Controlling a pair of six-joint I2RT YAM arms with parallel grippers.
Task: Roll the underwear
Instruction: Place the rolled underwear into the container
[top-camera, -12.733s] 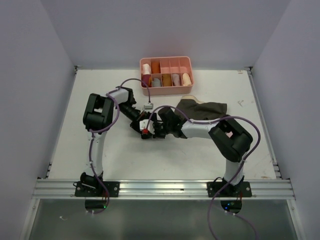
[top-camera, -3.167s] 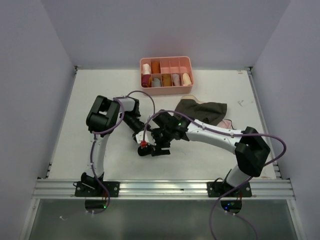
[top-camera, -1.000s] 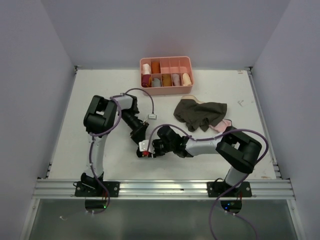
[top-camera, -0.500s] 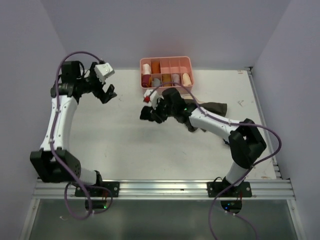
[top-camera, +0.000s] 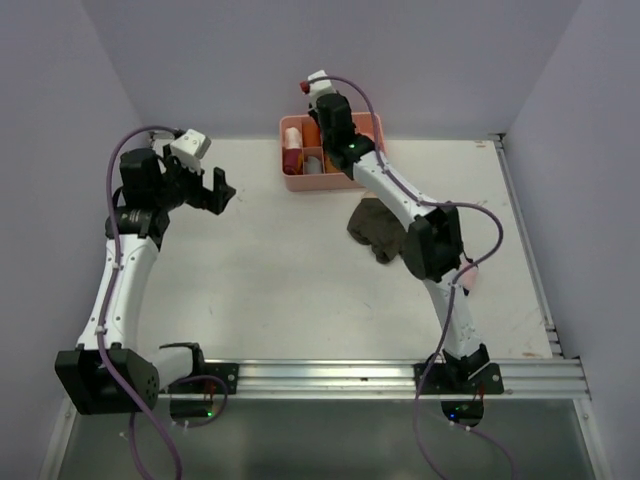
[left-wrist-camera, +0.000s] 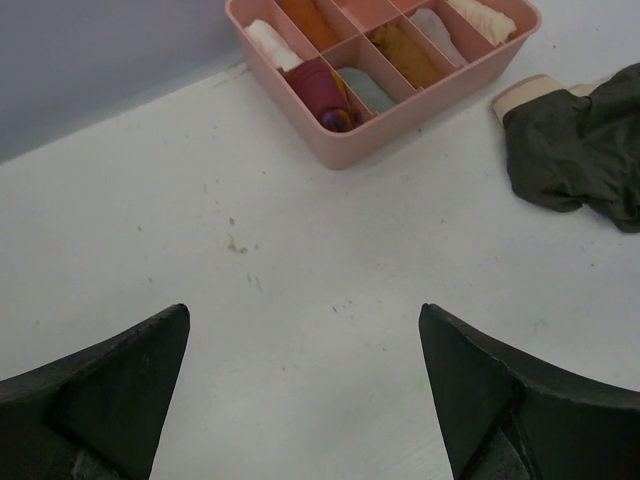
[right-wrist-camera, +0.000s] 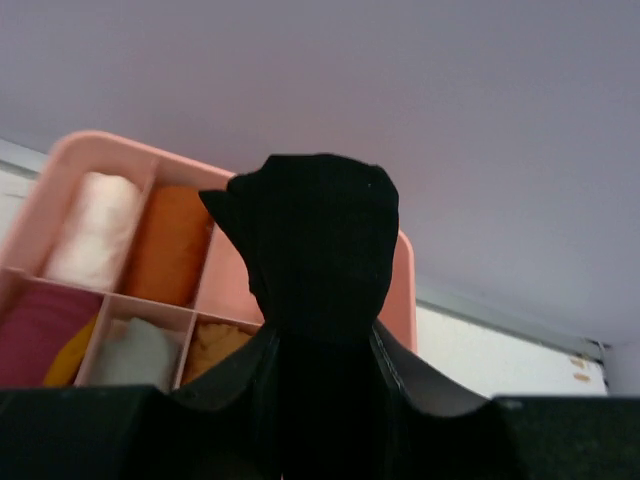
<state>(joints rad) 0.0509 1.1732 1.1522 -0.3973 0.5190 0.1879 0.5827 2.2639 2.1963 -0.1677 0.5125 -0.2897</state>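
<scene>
The black roll goes into the empty far section beside the orange garment next. My right gripper turns in line with the tray (right-wrist-camera: 90, 145), lowers the roll and releases it.
The underwear (right-wrist-camera: 315, 240) is a tight black roll sticking up out of my right gripper (right-wrist-camera: 320, 345), whose jaws are shut on its lower part. The roll hangs over the back of the pink tray (right-wrist-camera: 90, 145), above its middle compartments. In the top view the right gripper (top-camera: 335, 125) reaches over the tray (top-camera: 376, 122), and the arm hides the roll there. My left gripper (top-camera: 222, 190) is raised at the far left, wide open and empty. The left gripper (left-wrist-camera: 303, 320) in its own view looks down on bare table.
The tray (left-wrist-camera: 350, 155) holds several rolled garments in cream, orange, maroon, grey and mustard. An olive-brown garment (top-camera: 375, 228) lies crumpled right of centre, also the olive-brown garment (left-wrist-camera: 580, 140) in the left wrist view. A pale pink garment (top-camera: 468, 278) peeks out beside the right arm.
The left gripper opened, let go and swung up to the far left. The right gripper carried the black roll from the middle of the table up to over the tray.
</scene>
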